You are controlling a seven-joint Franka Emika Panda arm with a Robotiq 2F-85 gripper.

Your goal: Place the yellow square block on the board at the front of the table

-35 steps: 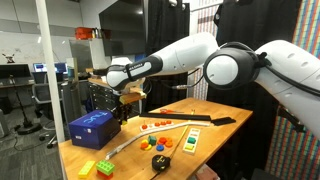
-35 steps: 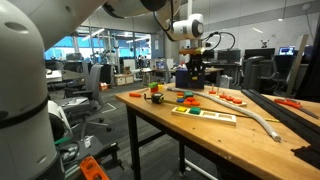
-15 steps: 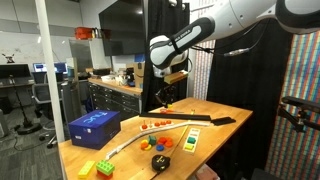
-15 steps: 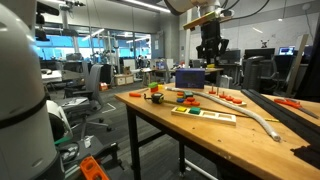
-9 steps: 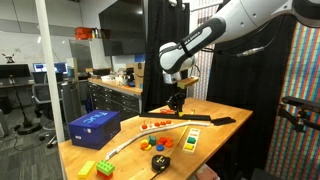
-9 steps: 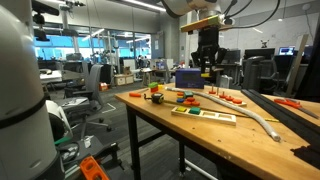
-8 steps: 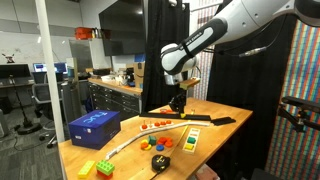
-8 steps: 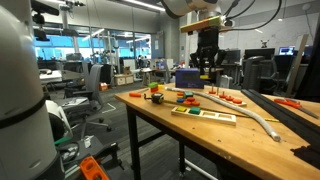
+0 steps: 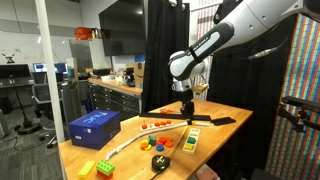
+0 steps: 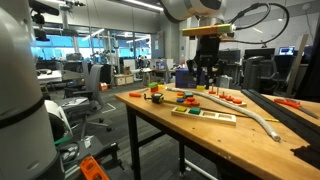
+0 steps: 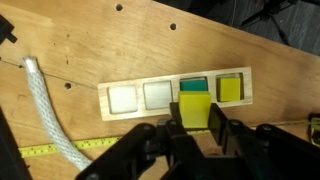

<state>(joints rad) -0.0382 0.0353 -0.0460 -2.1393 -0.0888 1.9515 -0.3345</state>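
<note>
Next, the gripper shifts to its left in the wrist view, goes down and releases into the board's empty hollow beside the teal block below it.
My gripper is shut on the yellow square block and holds it in the air above the table. In the wrist view the wooden board lies just beyond the jaws. It has four square recesses: two look empty, one holds a teal block, and one holds a yellow-green block. In both exterior views the gripper hangs over the middle of the table, with the board lying near the table's edge.
A white rope curves across the table beside the board. A blue box stands at one end, with green and yellow bricks near it. Small red and orange pieces lie mid-table. A tape measure strip lies by the rope.
The arm has swung from above the blue box across the table and come to hang over its middle, carrying the yellow block.
</note>
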